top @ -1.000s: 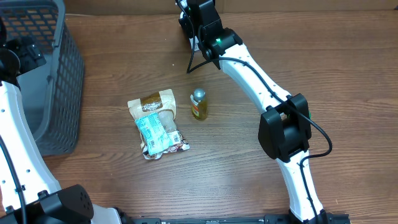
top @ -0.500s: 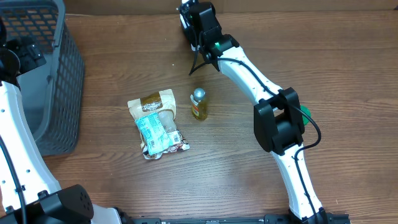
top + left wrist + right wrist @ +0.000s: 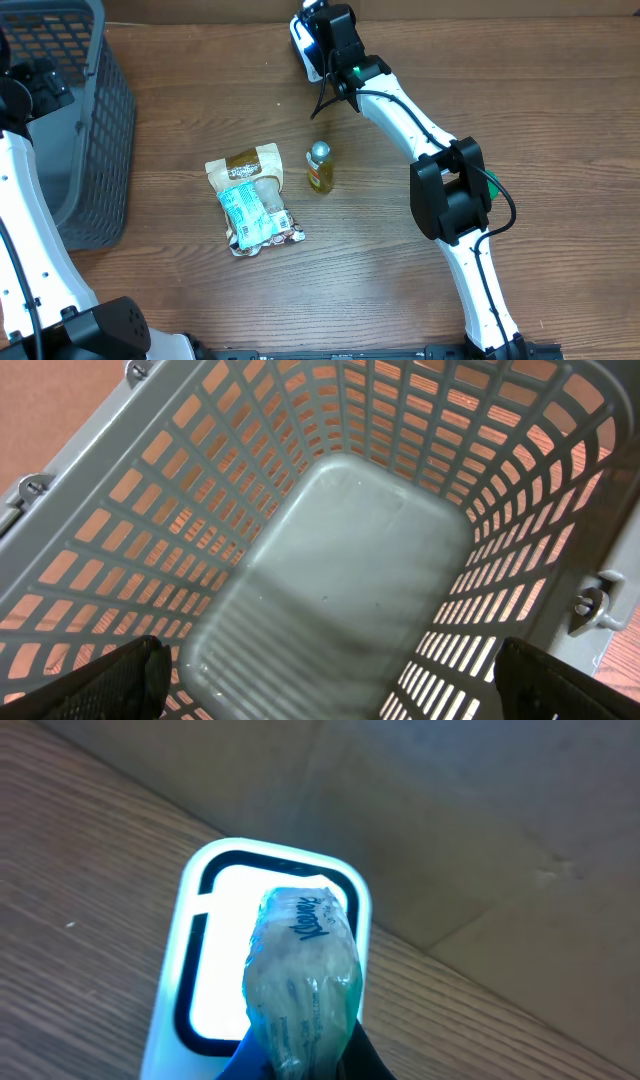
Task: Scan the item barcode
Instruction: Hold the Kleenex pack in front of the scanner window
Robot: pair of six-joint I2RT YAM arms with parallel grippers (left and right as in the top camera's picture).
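Note:
My right gripper needs to go back to its right in the overhead view and down to release the pack (image 3: pixel 298 975), since bare tabletop lies there, below the gripper.
The item is a clear teal tissue pack (image 3: pixel 298 975) with blue print. My right gripper (image 3: pixel 297 1062) is shut on its lower end and holds it in front of the lit window of the white barcode scanner (image 3: pixel 172 1010). No barcode shows on the side facing the camera. From overhead, the right gripper (image 3: pixel 328 42) is at the table's far edge, right beside the scanner (image 3: pixel 304 42), and the pack is hidden under it. My left gripper (image 3: pixel 340 685) hangs open over the grey basket (image 3: pixel 350 560), with nothing between its fingers.
A snack bag (image 3: pixel 250 200) and a small yellow bottle (image 3: pixel 319 167) lie mid-table. The grey basket (image 3: pixel 100 120) stands at the left edge with the left arm (image 3: pixel 30 85) above it. A cardboard wall (image 3: pixel 480 820) rises just behind the scanner.
The right arm's wrist has shifted slightly right and forward, toward the front of the table, at the scanner, and the scanner's white face now shows beside it. The left arm has not moved.

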